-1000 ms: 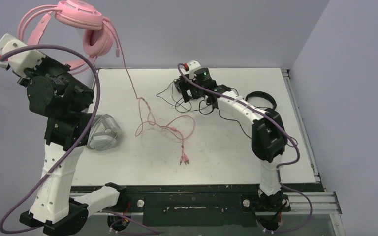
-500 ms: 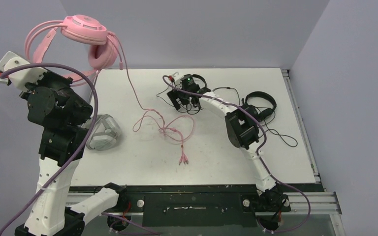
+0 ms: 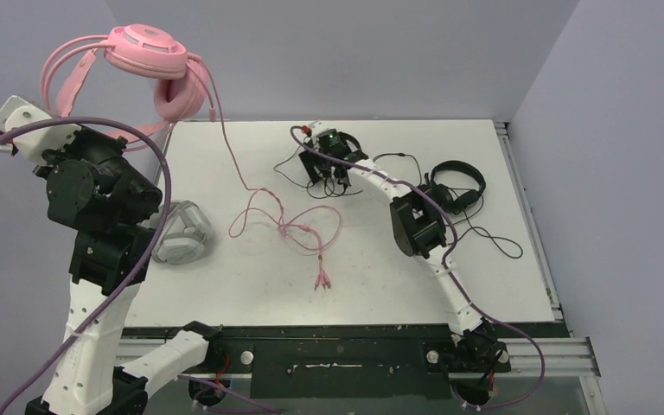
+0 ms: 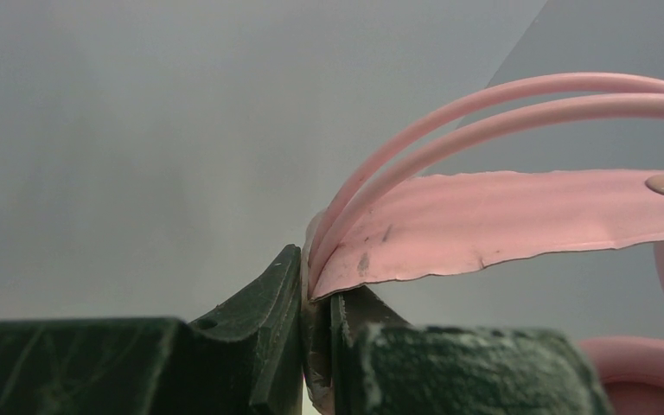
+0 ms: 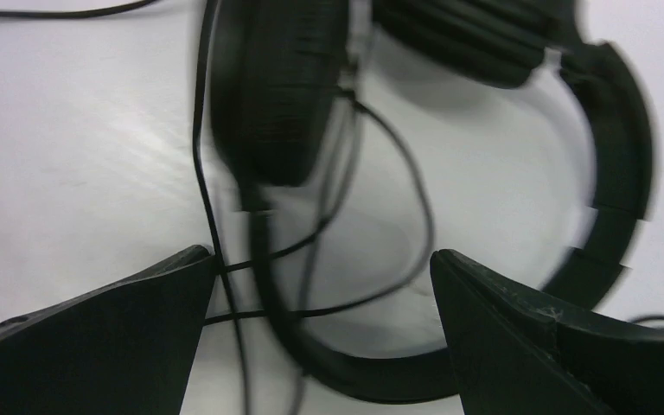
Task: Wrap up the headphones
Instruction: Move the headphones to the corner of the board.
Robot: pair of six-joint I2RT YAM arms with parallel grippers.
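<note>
The pink cable's loops are below my left gripper and to its right in the top view, so next I will move it down and across and release the headphones [image 4: 501,216] on top of them.
My left gripper [image 4: 316,303] is shut on the headband of the pink headphones [image 4: 501,216] and holds them high above the table's back left corner [image 3: 143,52]. Their pink cable [image 3: 285,226] hangs down and lies in loops on the table. My right gripper [image 5: 324,277] is open just above a thin black headset [image 5: 281,95] at the back middle [image 3: 328,160]. That headset's thin cable runs between the fingers, untouched as far as I can see. A second black headset [image 3: 458,183] lies to the right. The white-grey headset [image 3: 181,232] rests on the table's left side.
The black cables [image 3: 484,238] trail over the right half of the white table [image 3: 380,285]. Grey walls close off the back and the right side. The pink cable's plugs [image 3: 322,278] lie near the table's middle.
The right arm has come down, uncovering more of the second black headset; its gripper now hovers just over the first one. The pink headphones have sunk slightly and their cable's plugs have stayed in place.
</note>
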